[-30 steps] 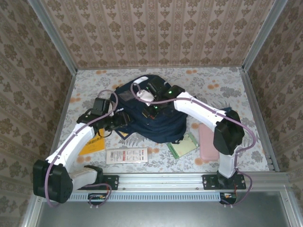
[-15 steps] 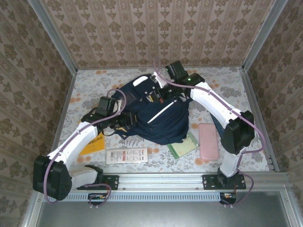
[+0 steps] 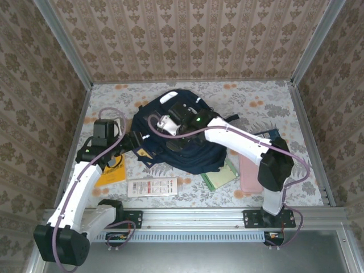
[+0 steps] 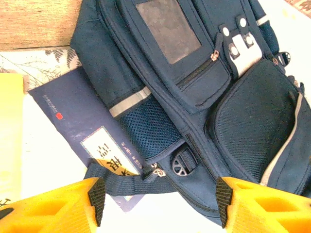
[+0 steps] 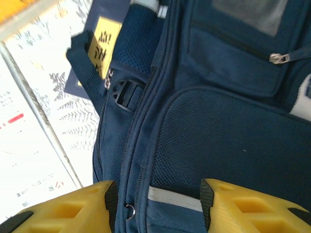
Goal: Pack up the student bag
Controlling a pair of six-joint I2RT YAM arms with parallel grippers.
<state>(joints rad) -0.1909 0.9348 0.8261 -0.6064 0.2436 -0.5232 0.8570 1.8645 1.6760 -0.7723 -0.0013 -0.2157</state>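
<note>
The front pocket's piped edge (image 5: 149,178) takes my right gripper's grip next. The gripper comes down and closes there, because that raised seam runs between its open fingers.
The student bag (image 3: 199,156) lies flat in the middle of the table, a navy backpack with white stripes and a clear pocket window (image 4: 167,29). My left gripper (image 3: 134,142) is at the bag's left edge, open. In the left wrist view its jaws (image 4: 159,201) frame a dark strap (image 4: 126,182) and the bag's lower corner, touching neither. My right gripper (image 3: 172,136) hovers over the bag's front, open. Between its fingers (image 5: 158,204) I see the bag's zipper line and a white stripe (image 5: 175,199). A navy booklet with a yellow label (image 4: 68,111) is tucked under the bag's left side.
Along the near side lie an orange-yellow booklet (image 3: 111,172), a white printed card (image 3: 152,186), a green notebook (image 3: 219,175) and a pink case (image 3: 250,169). A dark blue book (image 3: 266,138) sits partly under the right arm. Patterned walls close three sides.
The right gripper swung from the bag's far edge back over its front and its jaws opened. The left arm drew back to the left, away from the bag.
</note>
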